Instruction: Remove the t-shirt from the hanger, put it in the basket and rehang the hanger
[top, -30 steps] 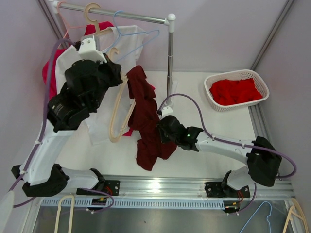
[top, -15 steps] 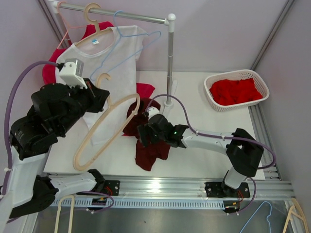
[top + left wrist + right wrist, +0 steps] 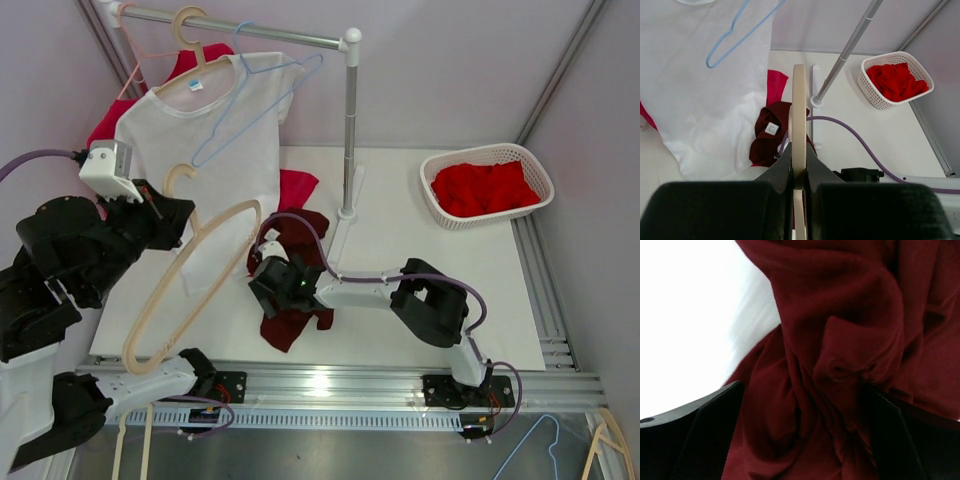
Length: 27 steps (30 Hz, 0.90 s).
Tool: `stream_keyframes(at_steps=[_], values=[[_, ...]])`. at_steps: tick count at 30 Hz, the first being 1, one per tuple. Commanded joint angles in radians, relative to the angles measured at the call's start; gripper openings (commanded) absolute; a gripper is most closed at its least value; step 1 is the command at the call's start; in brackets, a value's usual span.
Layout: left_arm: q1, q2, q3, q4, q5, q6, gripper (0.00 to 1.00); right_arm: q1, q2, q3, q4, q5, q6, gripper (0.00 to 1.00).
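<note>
My right gripper should stay low and slide toward the right in the top view, shutting its fingers on the t-shirt's bunched folds, since the t-shirt already fills the gripper's gap.
The dark red t-shirt (image 3: 290, 322) lies crumpled on the white table, off the hanger; in the left wrist view the t-shirt (image 3: 771, 137) shows its neck label. The cream hanger (image 3: 243, 205) hangs bare in the air left of the shirt, with my left gripper (image 3: 175, 215) shut on it near the hook. Seen from the left wrist, the hanger (image 3: 799, 100) stands edge-on between the jaws of the left gripper (image 3: 799, 165). My right gripper (image 3: 275, 285) is down on the shirt, open. The right wrist view shows folds of the t-shirt (image 3: 840, 340) filling the gap of the right gripper (image 3: 800, 405).
A white t-shirt (image 3: 200, 130) and a blue hanger (image 3: 250, 100) hang on the rail (image 3: 250, 30), held by an upright pole (image 3: 350, 130). A pink-red cloth (image 3: 297, 185) lies near the pole's foot. A white basket (image 3: 530, 160) of red clothes sits at the right.
My left arm swung the hanger left and down, out of the dark red shirt. The shirt dropped onto the table. My right gripper opened and moved left with it.
</note>
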Motion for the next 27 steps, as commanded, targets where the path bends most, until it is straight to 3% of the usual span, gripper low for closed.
stream_keyframes(at_steps=[1,5,8,9,10,11,15,18,22,27], values=[[0.0,0.006,0.023,0.024,-0.026,0.032,0.01,0.007,0.038,-0.019,-0.123,0.072,0.046,0.99],[0.0,0.006,0.021,0.032,-0.027,0.038,0.01,0.005,-0.005,-0.093,-0.166,0.166,0.073,0.95],[0.0,0.014,0.02,0.037,-0.027,0.04,0.01,0.01,-0.066,-0.18,-0.182,0.174,0.102,0.78],[0.0,0.014,0.018,0.037,-0.026,0.04,0.01,0.011,-0.1,-0.203,-0.183,0.156,0.11,0.68],[0.0,0.019,0.015,0.038,-0.026,0.04,0.01,0.011,-0.117,-0.243,-0.185,0.144,0.116,0.26],[0.0,0.019,0.009,0.043,-0.024,0.04,0.01,0.01,-0.132,-0.26,-0.189,0.136,0.136,0.02],[0.001,0.022,-0.026,0.081,-0.032,0.052,0.01,0.017,-0.239,-0.311,-0.208,0.124,0.167,0.0],[0.013,0.043,-0.048,0.126,-0.029,0.061,0.01,-0.007,-0.446,-0.314,-0.222,0.161,0.162,0.0],[0.03,0.062,-0.08,0.185,-0.011,0.063,0.01,-0.239,-0.763,-0.262,-0.186,0.044,0.09,0.0],[0.036,0.126,-0.053,0.226,0.009,0.076,0.01,-0.511,-0.778,0.009,-0.248,0.024,0.015,0.0]])
